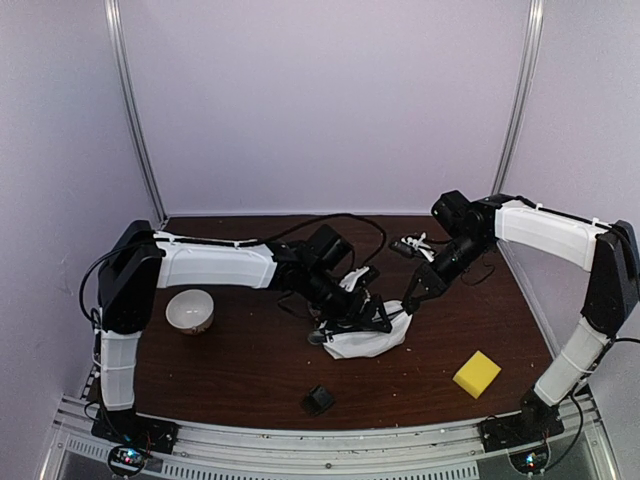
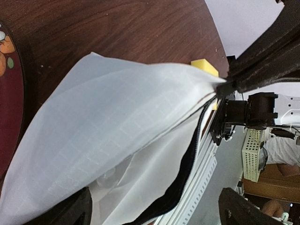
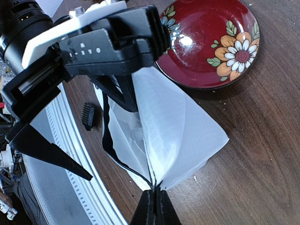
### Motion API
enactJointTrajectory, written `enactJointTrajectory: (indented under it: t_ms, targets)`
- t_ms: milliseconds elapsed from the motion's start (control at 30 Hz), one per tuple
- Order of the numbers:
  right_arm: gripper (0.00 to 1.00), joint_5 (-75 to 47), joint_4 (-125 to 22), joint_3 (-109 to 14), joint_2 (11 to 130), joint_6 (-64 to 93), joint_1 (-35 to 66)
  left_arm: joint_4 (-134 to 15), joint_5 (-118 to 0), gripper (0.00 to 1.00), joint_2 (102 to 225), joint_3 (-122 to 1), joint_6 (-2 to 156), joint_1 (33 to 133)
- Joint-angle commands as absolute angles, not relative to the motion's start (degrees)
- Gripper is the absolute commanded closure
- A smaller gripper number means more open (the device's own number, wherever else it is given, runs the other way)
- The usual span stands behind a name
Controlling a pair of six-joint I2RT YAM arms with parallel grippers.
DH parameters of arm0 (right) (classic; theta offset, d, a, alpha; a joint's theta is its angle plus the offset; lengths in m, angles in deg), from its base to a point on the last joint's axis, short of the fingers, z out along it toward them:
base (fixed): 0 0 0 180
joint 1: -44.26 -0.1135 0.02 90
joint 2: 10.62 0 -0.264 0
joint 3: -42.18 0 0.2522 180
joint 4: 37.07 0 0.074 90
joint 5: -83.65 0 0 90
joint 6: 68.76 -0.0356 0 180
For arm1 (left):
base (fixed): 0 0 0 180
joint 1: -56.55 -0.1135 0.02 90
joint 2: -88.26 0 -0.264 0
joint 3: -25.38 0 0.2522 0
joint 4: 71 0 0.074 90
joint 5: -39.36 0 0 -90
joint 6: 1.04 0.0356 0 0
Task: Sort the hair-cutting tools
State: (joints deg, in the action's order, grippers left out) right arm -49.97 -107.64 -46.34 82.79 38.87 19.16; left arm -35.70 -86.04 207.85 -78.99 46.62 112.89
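The black clipper attachment block is below my left gripper and back from it, so I should next pull the gripper back from the pouch's opening and lower it onto the block.
A white zip pouch lies at the table's middle with its black-zippered mouth gaping. My left gripper hangs open right over that mouth, its fingers wide apart and holding nothing. My right gripper is shut on the pouch's corner at the zipper's end, holding it up. A small black clipper attachment block lies alone near the front edge, also in the right wrist view. What is inside the pouch is hidden.
A red flowered plate sits just behind the pouch, under my left arm. A white bowl stands at the left. A yellow sponge lies at the front right. The table's metal front rail is close.
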Motion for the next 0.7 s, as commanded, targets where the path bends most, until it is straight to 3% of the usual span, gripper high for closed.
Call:
enactJointTrajectory:
  t_ms: [0, 200, 367, 467, 567, 600, 667]
  targets:
    - [0.99, -50.25, -107.61, -47.08, 80.57, 38.73, 19.27, -33.35, -84.78, 0.03, 205.62, -81.51, 48.18, 112.45]
    - [0.99, -49.88, -107.33, -46.72, 80.61, 38.83, 19.22, -32.09, -78.39, 0.09, 198.54, -82.22, 57.97, 113.00]
    - [0.99, -49.48, -107.31, -46.12, 80.01, 39.13, 19.37, -28.66, -54.92, 0.10, 185.41, -76.86, 73.54, 118.71]
    - [0.99, -48.71, -106.54, -44.98, 78.30, 38.88, 19.43, -26.34, -39.40, 0.02, 179.13, -73.49, 79.02, 124.45]
    - [0.98, -48.20, -106.04, -44.53, 77.00, 38.76, 19.41, -24.12, -36.22, 0.02, 176.50, -67.51, 74.63, 125.61]
    - [0.98, -48.14, -106.02, -44.54, 77.04, 38.84, 19.39, -23.20, -37.95, 0.03, 176.16, -65.36, 74.02, 125.75]
    - [0.98, -48.11, -106.10, -44.67, 77.14, 38.92, 19.40, -21.30, -42.34, 0.19, 176.09, -61.26, 72.06, 125.89]
